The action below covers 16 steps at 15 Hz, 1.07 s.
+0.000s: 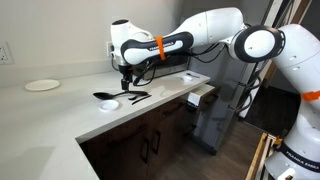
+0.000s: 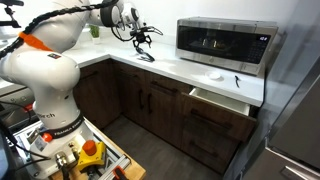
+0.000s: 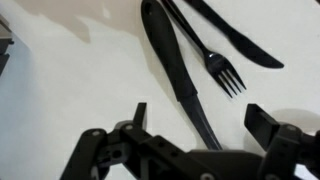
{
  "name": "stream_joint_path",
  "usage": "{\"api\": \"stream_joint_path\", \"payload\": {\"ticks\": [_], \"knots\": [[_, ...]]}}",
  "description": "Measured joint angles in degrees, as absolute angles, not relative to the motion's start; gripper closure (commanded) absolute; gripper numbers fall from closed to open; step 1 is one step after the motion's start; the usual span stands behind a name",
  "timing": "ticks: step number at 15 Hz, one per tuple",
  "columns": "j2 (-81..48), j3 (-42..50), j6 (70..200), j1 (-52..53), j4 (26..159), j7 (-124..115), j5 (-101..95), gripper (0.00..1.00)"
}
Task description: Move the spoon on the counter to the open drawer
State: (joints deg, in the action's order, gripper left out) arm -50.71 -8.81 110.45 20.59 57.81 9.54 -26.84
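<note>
My open fingers already have the black spoon's handle running between them, so I will bring my gripper down onto the handle's narrow part (image 1: 125, 93) (image 3: 202, 121) and close on it.
The black spoon (image 1: 105, 96) lies on the white counter (image 1: 60, 118), its oval bowl to the left and its handle pointing toward the gripper. In the wrist view the spoon (image 3: 170, 55) runs from the top down between the fingers. My gripper (image 3: 200, 122) is open, empty and hovers just above the handle; it also shows in both exterior views (image 1: 127, 82) (image 2: 141, 40). The open drawer (image 2: 222, 99) with pale sides juts out under the microwave; it also shows in an exterior view (image 1: 203, 93), to the right of the gripper.
A black fork (image 3: 215, 65) and a black knife (image 3: 240, 40) lie right beside the spoon. A small white disc (image 1: 108, 104) sits in front of the spoon's bowl. A white plate (image 1: 42, 85) lies at the back. The microwave (image 2: 225, 42) stands above the drawer.
</note>
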Motion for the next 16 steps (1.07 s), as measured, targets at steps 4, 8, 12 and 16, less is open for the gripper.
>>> {"api": "stream_joint_path", "payload": {"ticks": [4, 8, 12, 16], "knots": [[-52.75, -9.48, 113.73, 20.49, 56.46, 11.90, -26.81, 0.00], [-54.78, -9.48, 113.73, 20.08, 54.11, 12.45, -26.78, 0.26], [-56.53, -9.76, 113.73, 18.96, 51.51, 12.63, -26.24, 0.56], [-58.30, -10.41, 113.03, 18.19, 49.93, 12.73, -25.21, 0.85]]}}
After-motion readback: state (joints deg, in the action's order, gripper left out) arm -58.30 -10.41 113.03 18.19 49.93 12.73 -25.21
